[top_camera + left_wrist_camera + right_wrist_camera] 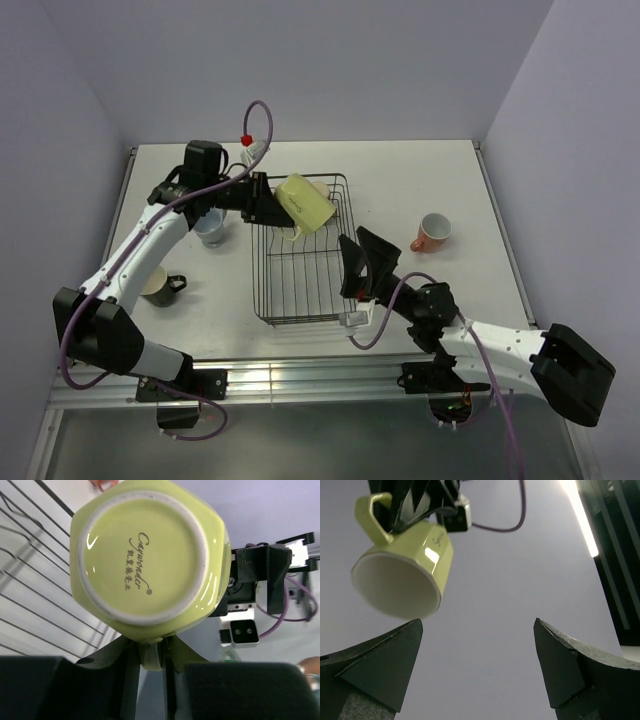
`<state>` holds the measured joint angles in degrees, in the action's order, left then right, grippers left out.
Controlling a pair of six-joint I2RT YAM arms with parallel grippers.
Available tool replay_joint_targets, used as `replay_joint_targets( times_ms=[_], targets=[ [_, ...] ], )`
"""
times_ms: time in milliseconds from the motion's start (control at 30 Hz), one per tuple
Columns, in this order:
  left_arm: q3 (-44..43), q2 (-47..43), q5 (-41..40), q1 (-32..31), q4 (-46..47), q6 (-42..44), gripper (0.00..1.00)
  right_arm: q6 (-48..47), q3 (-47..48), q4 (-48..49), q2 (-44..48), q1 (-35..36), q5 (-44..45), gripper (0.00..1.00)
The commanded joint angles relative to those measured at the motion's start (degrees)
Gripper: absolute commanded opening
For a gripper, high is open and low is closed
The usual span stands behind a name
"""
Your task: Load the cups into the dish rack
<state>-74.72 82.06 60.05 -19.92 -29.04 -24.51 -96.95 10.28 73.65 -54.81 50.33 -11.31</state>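
I need to turn the tilted mug so its opening faces down next, and lower it across to the rack wires with my left gripper. The wires are below my left gripper and to its right in the top view.
My left gripper (268, 204) is shut on the handle of a pale yellow mug (305, 203) and holds it tilted in the air over the far end of the black wire dish rack (300, 285). In the left wrist view the mug's base (145, 555) faces the camera, its handle pinched between my fingers (125, 665). My right gripper (364, 262) stands open at the rack's right side, pointing up at the mug (400, 575), with nothing between its fingertips (385, 665). A pale blue-grey cup (210, 228), a black cup (160, 287) and a salmon-pink mug (432, 232) sit on the table.
The rack wires (30, 580) run below the held mug. The blue-grey and black cups stand left of the rack under my left arm. The pink mug lies right of the rack. White table (420, 180), purple walls around.
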Motion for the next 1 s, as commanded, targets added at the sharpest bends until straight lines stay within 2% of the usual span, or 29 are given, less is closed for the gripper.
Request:
replay_joint_targets(
  times_ms=[0,100,133,167,200,233,267,300,400,467,500,600,967],
  targets=[
    [-8.24,-0.94,0.25,0.59,-3.55,12.1,0.0,1.84,-0.79,13.64,2.24,-1.19,4.88,1.0],
    [-9.74,-0.85,-5.63,0.59,-8.4,20.63,0.0,6.31,0.87,6.99,4.34,-2.5,14.79,1.0],
    [-10.62,-0.76,-9.04,0.41,-11.19,27.35,0.0,11.03,2.62,3.99,5.14,-3.3,20.48,1.0],
    [-10.8,-0.85,-11.16,-0.02,-12.17,30.2,0.0,14.04,3.59,0.31,6.28,-4.35,22.8,1.0],
    [-10.54,-1.11,-14.23,-0.55,-12.27,34.4,0.0,20.42,4.65,-7.74,8.9,-5.66,24.48,1.0],
    [-9.67,-1.55,-16.87,-1.77,-12.27,36.79,0.0,23.35,7.18,-12.6,10.32,-8.37,25.63,1.0],
    [-9.05,-2.25,-20.46,-2.4,-12.18,38.99,0.0,26.51,8.69,-23.7,12.68,-9.45,27.55,1.0],
    [-8.26,-2.69,-22.07,-3.01,-11.4,41.36,0.0,32.9,10.35,-28.42,13.49,-10.33,28.7,1.0],
    [-5.09,-3.93,-26.55,-6.0,-8.85,46.55,0.0,44.25,16.6,-43.35,14.64,-13.05,31.52,1.0],
    [-2.98,-4.1,-28.32,-8.11,-6.92,48.5,0.0,49.63,20.81,-50.23,14.73,-15.59,31.18,1.0],
    [-2.46,-3.93,-28.85,-8.46,-6.48,50.07,0.0,55.06,22.4,-57.05,14.38,-16.65,29.96,1.0],
    [-2.01,-2.09,-27.89,-9.17,-6.64,54.63,0.0,62.55,26.71,-65.35,12.98,-20.0,28.2,1.0],
    [-9.04,7.75,-23.4,-13.74,-13.76,74.25,0.0,70.31,29.97,-70.83,11.57,-24.39,28.01,1.0]
  ],
)
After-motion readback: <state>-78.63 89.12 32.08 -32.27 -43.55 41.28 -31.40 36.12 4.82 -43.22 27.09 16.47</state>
